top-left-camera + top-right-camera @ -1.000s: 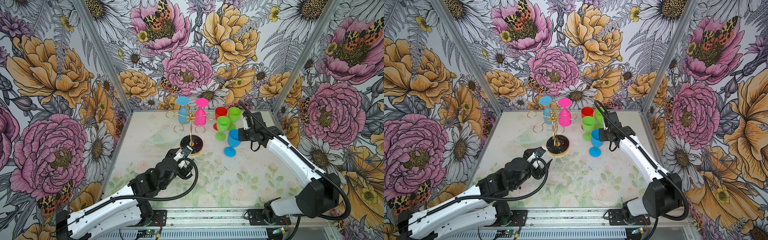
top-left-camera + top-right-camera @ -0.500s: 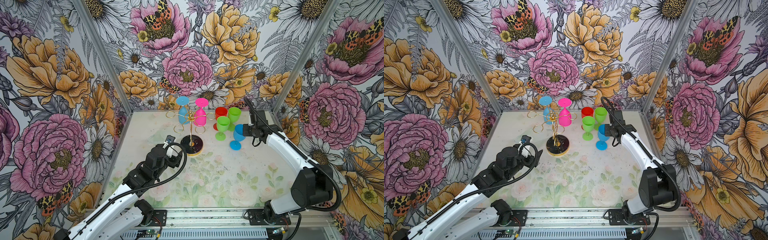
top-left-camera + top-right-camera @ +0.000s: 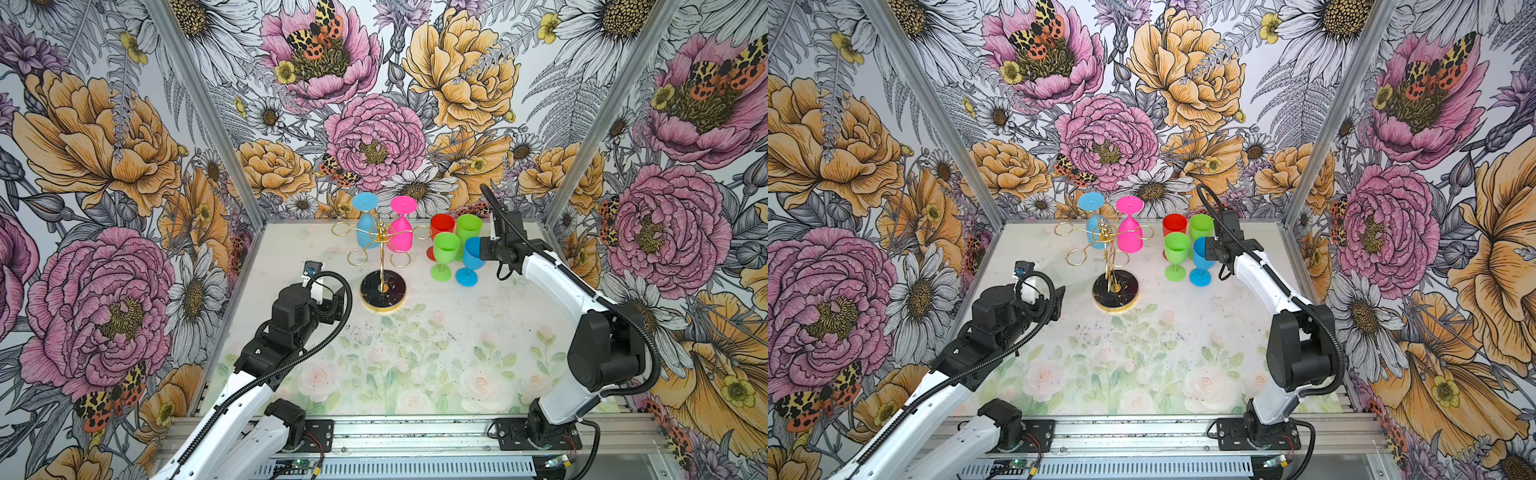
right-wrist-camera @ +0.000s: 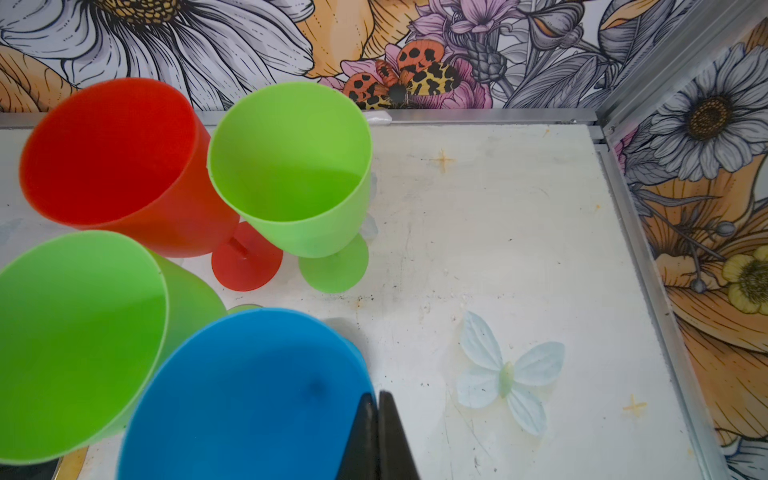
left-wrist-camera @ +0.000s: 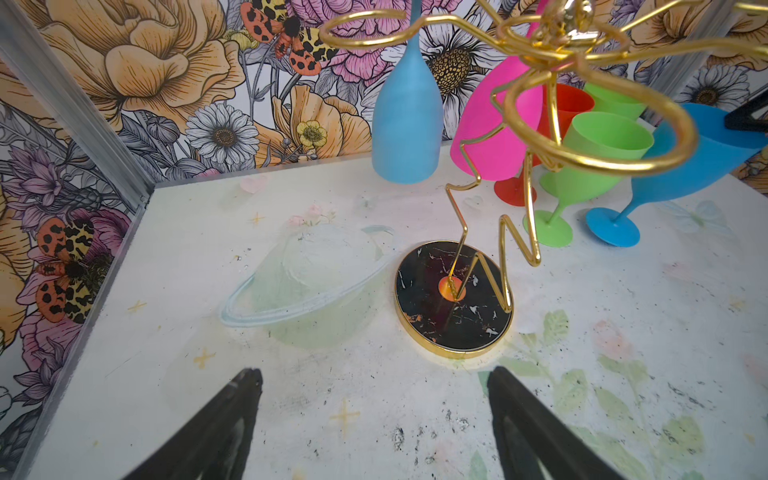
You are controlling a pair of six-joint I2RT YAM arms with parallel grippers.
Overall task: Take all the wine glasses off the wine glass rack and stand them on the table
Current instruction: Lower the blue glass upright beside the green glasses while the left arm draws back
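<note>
The blue glass leans. My right gripper needs to move gently outward toward the nearer green glass, stand the blue glass's foot on the tabletop beside it and let go of the blue glass's rim.
The gold wine glass rack stands on its round black base at mid-back. Two wine glasses hang upside down from its loops: a light blue one and a pink one. My left gripper is open and empty, well above the table just left of the base. My right gripper is shut on the rim of a blue wine glass, which leans with its foot down at the table, right of the rack.
A red glass and two green glasses stand upright next to the blue one. The back wall is close behind them, the right wall rail nearby. Bare table lies in front.
My left gripper has drawn back to the left, away from the rack's base. My right gripper has carried the blue glass a little toward the back, closer to the other standing glasses.
</note>
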